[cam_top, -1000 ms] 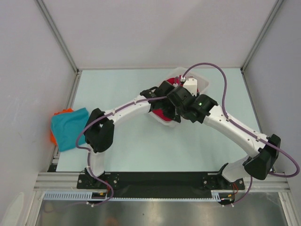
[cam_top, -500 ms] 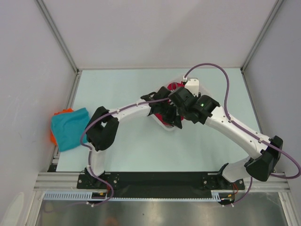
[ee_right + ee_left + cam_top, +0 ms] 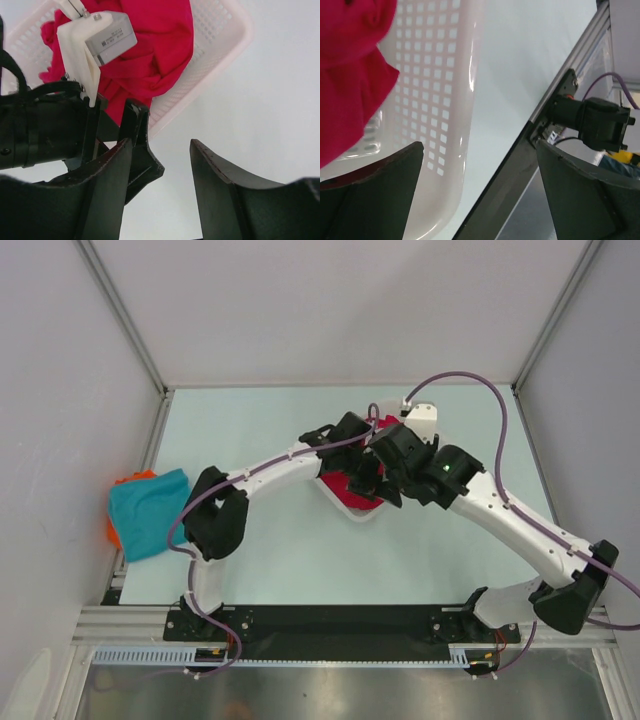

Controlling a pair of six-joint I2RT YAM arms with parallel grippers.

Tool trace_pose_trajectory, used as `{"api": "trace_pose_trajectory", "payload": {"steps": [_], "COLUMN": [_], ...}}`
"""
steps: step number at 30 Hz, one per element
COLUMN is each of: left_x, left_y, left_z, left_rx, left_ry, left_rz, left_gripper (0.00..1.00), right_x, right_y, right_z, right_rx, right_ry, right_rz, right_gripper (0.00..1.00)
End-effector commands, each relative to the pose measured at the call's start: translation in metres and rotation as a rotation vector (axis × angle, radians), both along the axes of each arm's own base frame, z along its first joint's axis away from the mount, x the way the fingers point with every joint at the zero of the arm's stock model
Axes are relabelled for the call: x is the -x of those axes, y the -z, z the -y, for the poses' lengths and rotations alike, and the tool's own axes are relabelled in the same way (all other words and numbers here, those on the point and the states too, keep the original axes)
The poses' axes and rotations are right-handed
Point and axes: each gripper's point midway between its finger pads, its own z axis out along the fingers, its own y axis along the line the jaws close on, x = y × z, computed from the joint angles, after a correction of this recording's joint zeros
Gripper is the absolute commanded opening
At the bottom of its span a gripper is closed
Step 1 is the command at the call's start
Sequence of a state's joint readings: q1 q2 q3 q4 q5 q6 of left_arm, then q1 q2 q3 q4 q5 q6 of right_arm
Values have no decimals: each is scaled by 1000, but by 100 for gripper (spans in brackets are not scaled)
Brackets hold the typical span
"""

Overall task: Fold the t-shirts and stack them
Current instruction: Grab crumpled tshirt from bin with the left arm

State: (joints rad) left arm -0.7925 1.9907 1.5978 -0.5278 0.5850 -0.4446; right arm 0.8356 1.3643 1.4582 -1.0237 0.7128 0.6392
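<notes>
I will next lower my left gripper leftward in the top view onto the crimson t-shirt's folds below it on that side, since its fingers overhang the basket's near side.
A crimson t-shirt (image 3: 150, 45) lies bunched in the white mesh basket (image 3: 220, 30) near the table's middle (image 3: 347, 492). My left gripper (image 3: 480, 145) hangs open just over the basket's near wall, with nothing between its fingers; the crimson cloth (image 3: 350, 75) shows up and to the left of them. My right gripper (image 3: 160, 145) stands open over bare table beside the basket, right next to the left gripper (image 3: 75, 125). In the top view both grippers (image 3: 372, 478) crowd over the basket. A teal t-shirt (image 3: 148, 510) lies folded at the table's left edge.
Something orange (image 3: 116, 532) peeks out under the teal t-shirt. The basket's mesh wall (image 3: 430, 100) stands close to the left fingers. The black base rail (image 3: 350, 622) runs along the near edge. Grey walls enclose the table on three sides.
My left gripper has opened wide from nearly shut. The right arm has swung a little to the right and its elbow has moved outward. The basket has shifted slightly.
</notes>
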Motion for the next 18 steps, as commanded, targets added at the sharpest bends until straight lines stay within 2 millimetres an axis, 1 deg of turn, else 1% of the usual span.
{"api": "trace_pose_trajectory", "payload": {"steps": [1,2,3,4,6,8,9,10,11,12,13,14,16,17,18], "left_x": [-3,-5,-7,-15,-28,-48,-57,-66,-83,-94,-104,-120,-135,-147,-152], "left_y": [-98,-104,-105,-109,-105,-98,-90,-86,-76,-62,-58,-38,-27,-9,-2], "left_z": [15,15,13,12,5,-5,-9,-13,-25,-32,-39,-53,-63,-73,-76], "left_rx": [172,179,170,158,127,89,63,40,-21,-74,-106,-184,-238,-299,-322], "left_ry": [39,36,28,-1,-47,-114,-138,-161,-223,-254,-276,-326,-360,-392,-398], "left_rz": [131,143,145,174,188,202,202,221,248,257,282,294,320,330,336], "left_gripper": [100,100,100,100,100,100,100,99,100,100,100,100,100,100,100], "right_x": [1,1,2,2,3,4,5,6,7,9,9,11,13,14,15], "right_y": [-37,-38,-40,-40,-42,-42,-43,-43,-45,-46,-47,-49,-50,-49,-51], "right_z": [19,20,22,23,26,28,30,31,33,35,37,41,44,47,49], "right_rx": [-56,-58,-60,-60,-65,-67,-68,-66,-69,-64,-62,-63,-61,-59,-65], "right_ry": [56,57,60,61,64,63,66,66,68,68,72,78,80,82,84], "right_rz": [110,112,116,117,121,122,122,123,128,126,129,134,138,139,144], "right_gripper": [55,55,55,55,55,55,55,54,54,54,54,54,54,54,54]}}
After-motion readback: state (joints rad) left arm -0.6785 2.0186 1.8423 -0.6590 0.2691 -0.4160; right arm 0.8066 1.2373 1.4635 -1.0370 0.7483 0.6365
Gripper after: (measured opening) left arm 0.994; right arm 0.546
